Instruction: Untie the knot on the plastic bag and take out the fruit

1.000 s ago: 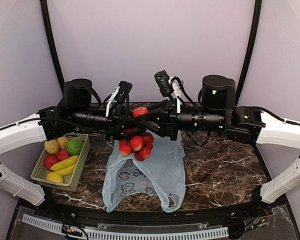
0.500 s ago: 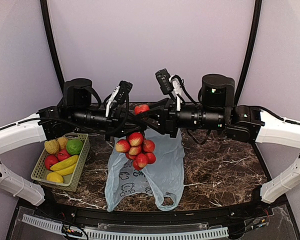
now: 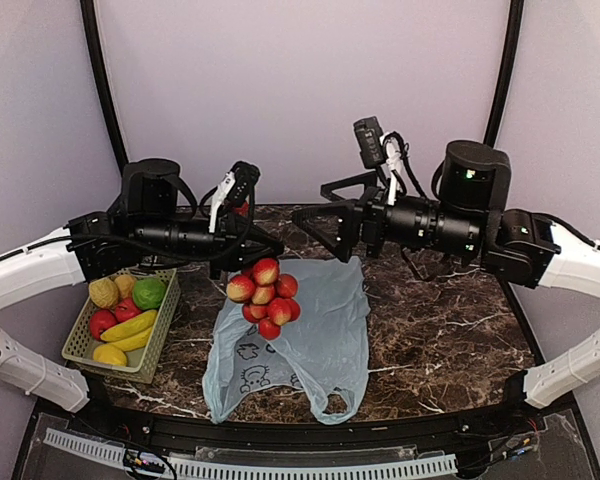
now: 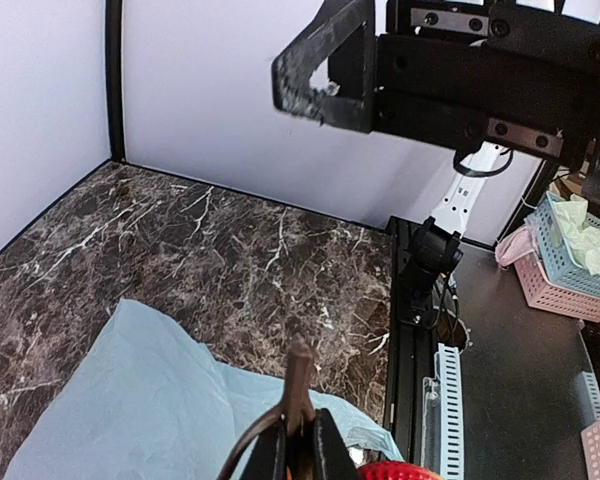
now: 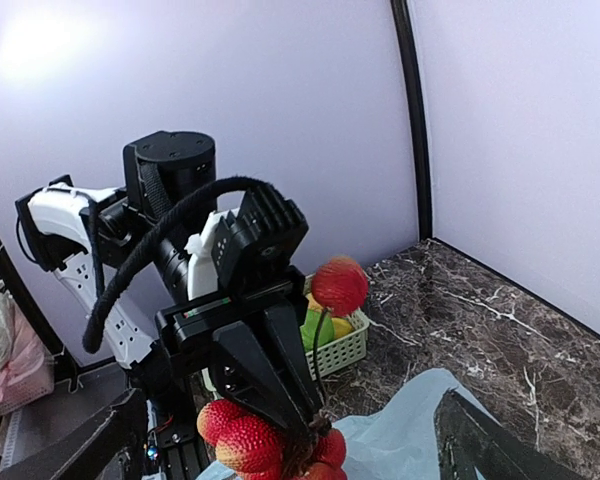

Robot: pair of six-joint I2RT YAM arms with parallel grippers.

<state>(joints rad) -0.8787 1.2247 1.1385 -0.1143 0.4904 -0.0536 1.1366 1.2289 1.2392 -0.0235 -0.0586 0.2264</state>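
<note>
The robot's left gripper will carry the bunch of fruit to the left in the top view, lower it onto the basket's bananas and then release it, because other fruit lies there.
The plastic bag (image 3: pixel 310 340) lies flat and crumpled on the marble, pale blue-green, with its loop handles toward the near edge; no knot shows on it. My left gripper (image 3: pixel 266 250) is shut on the brown stem (image 4: pixel 300 385) of a bunch of small red-orange fruit (image 3: pixel 265 298), which hangs over the bag's far left corner. One red fruit (image 5: pixel 340 285) sticks up on a thin stalk. My right gripper (image 3: pixel 315 218) stands wide open and empty to the right of the bunch, apart from it. A round green fruit (image 3: pixel 148 292) sits in the basket.
A pale green basket (image 3: pixel 161 343) at the table's left holds bananas (image 3: pixel 130 328), red apples (image 3: pixel 102 322) and other fruit. Dark marble (image 3: pixel 450 330) lies bare to the bag's right. Black frame posts stand at the back corners.
My right gripper has opened, let go and drawn back to the right. The bunch now hangs from the left gripper alone, slightly lower and further left. The bag has settled flat.
</note>
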